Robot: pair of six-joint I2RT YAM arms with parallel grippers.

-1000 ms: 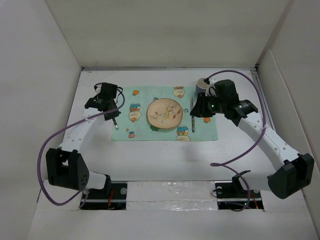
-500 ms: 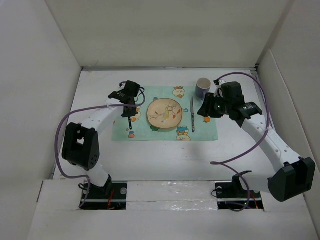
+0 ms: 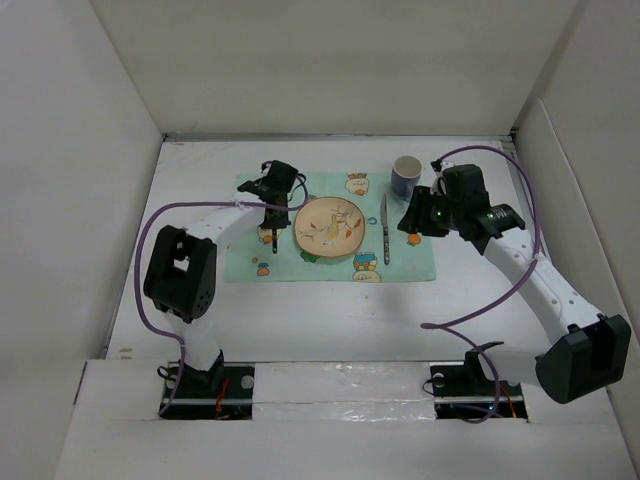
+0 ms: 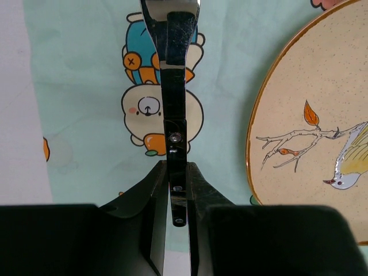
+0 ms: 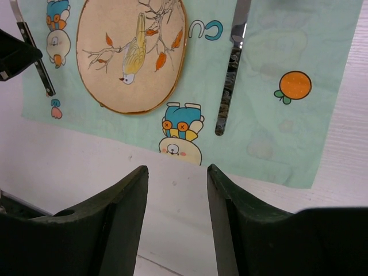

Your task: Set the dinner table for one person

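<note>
The left gripper moves down to the painted bear beside the plate next and releases the fork's handle, since that patch of placemat lies below my gripper.
On the white dinner table (image 3: 330, 330) lies a mint-green placemat (image 3: 412, 262) with a cream bird-painted plate (image 3: 328, 226) at its middle. A knife (image 3: 384, 228) lies right of the plate, and a dark mug (image 3: 405, 176) stands at the mat's far right corner. My left gripper (image 3: 275, 203) is shut on a black-handled utensil (image 4: 174, 103), which hangs over the mat just left of the plate (image 4: 310, 126). The utensil's head is cut off in the left wrist view. My right gripper (image 3: 412, 222) is open and empty, over the mat's right edge, near the knife (image 5: 230, 80).
White walls close the table in on the left, far and right sides. The arm bases and purple cables (image 3: 470, 320) sit at the near edge. Bare tabletop (image 5: 172, 172) runs between the mat and the bases.
My left arm has swung right with the utensil, from the mat's left edge to beside the plate. The right gripper has drawn back from the mug and opened wider.
</note>
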